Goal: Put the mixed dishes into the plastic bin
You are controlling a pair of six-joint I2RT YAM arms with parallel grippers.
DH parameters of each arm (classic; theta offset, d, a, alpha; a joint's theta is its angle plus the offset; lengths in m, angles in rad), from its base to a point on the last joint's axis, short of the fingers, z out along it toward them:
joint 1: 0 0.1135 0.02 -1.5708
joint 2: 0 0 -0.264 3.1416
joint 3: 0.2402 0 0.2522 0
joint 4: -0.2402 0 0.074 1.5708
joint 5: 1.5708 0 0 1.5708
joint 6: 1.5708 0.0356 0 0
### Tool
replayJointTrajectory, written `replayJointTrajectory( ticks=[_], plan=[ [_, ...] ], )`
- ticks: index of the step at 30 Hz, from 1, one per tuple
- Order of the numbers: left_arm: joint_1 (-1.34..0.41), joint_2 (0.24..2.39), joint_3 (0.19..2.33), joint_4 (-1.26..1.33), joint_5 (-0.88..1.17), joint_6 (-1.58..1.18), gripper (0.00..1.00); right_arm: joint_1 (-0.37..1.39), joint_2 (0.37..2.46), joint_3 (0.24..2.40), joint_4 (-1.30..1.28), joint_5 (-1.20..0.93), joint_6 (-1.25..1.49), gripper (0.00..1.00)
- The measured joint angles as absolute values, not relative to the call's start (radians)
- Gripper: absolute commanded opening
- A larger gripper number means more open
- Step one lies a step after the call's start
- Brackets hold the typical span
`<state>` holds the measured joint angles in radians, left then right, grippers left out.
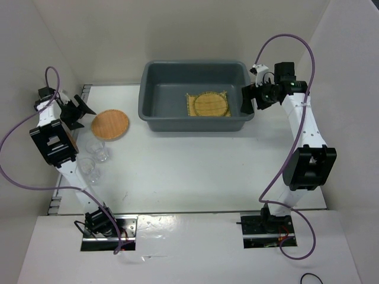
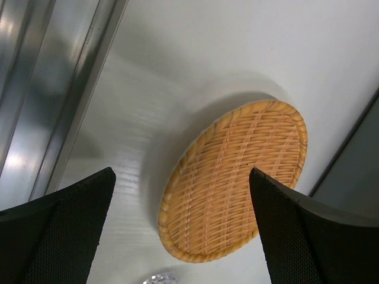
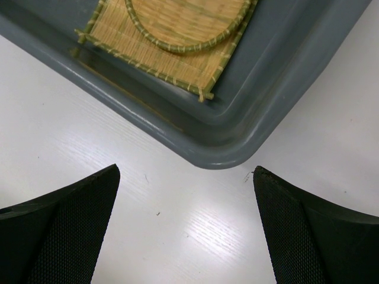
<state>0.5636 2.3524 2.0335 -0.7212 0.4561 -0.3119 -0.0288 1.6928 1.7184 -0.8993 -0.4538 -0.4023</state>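
Note:
My left gripper will next tilt flatter and move lower and to the right in the top view to the orange-brown disc's rail-side edge (image 1: 94,125) (image 2: 178,174), because the disc is lying flat.
The grey-blue plastic bin (image 1: 155,112) stands at the back middle of the table. Inside it the square yellow woven mat (image 1: 190,110) lies flat with the round tan woven disc (image 1: 212,104) on top; both show in the right wrist view, mat (image 3: 172,56), disc (image 3: 177,18). The round orange-brown disc (image 1: 110,125) lies on the table left of the bin and shows in the left wrist view (image 2: 237,177). Two clear glass cups (image 1: 98,149) (image 1: 88,168) stand near it. My left gripper (image 1: 82,111) is open and empty just left of that disc. My right gripper (image 1: 247,97) is open and empty by the bin's right end.
The bin's corner (image 3: 231,148) lies just ahead of the right gripper's fingers. A metal rail (image 2: 53,100) runs along the table's left edge. White walls close in the left, back and right sides.

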Motion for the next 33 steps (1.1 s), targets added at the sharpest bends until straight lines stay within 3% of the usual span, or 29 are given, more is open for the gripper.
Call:
replayJointTrajectory(
  ticks=[22,25,33],
  plan=[
    [0.489,2.417,2.073,-0.748,0.504,-0.322,1.0,-0.029,1.692,1.673,-0.907,-0.444,-0.402,0.98],
    [0.488,2.415,2.043,-0.704,0.577,-0.339,1.0,-0.029,1.692,1.673,-0.907,-0.443,-0.402,0.98],
    [0.472,2.468,2.019,-0.628,0.845,-0.35,0.86,-0.029,1.692,1.673,-0.907,-0.437,-0.402,0.98]
  ],
)
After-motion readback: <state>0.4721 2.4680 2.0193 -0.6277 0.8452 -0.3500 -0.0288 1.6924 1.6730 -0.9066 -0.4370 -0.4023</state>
